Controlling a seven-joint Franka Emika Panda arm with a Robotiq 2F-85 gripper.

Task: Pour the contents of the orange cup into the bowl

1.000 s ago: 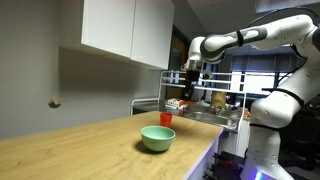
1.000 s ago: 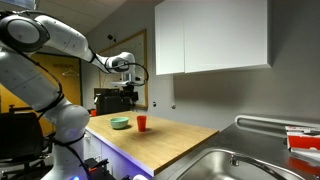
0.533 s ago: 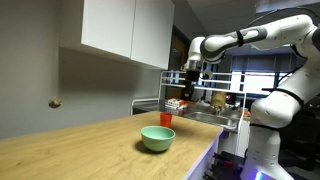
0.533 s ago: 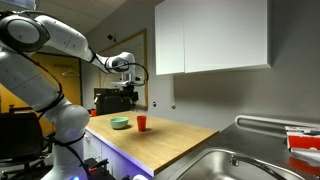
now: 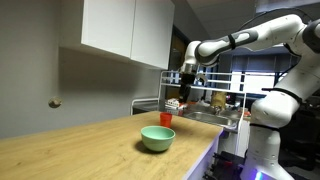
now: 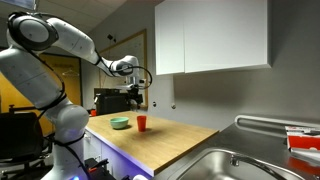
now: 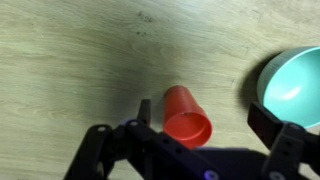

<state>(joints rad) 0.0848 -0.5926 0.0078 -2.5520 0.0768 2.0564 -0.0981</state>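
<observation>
My gripper goes down and shifts away from the bowl next. One finger goes into the orange cup and one outside the cup's side (image 5: 167, 115) (image 7: 166, 126), since the cup's opening faces up.
The small orange cup (image 5: 166, 118) stands upright on the wooden counter next to the mint-green bowl (image 5: 157, 138); both also show in an exterior view, cup (image 6: 141, 123) and bowl (image 6: 120, 124). My gripper (image 5: 187, 91) hangs open well above the cup, apart from it, and also shows in an exterior view (image 6: 135, 97). In the wrist view I look down at the cup (image 7: 186, 115) between my open fingers (image 7: 206, 118), with the bowl (image 7: 292, 85) at the right edge. What the cup holds does not show.
White wall cabinets (image 5: 125, 30) hang over the counter (image 5: 80, 150). A dish rack with items (image 5: 210, 105) stands behind the cup. A steel sink (image 6: 235, 165) lies at the counter's end. A dark appliance (image 6: 107, 101) stands beyond the bowl.
My arm and gripper have shifted slightly sideways above the cup. The cup and bowl have not moved.
</observation>
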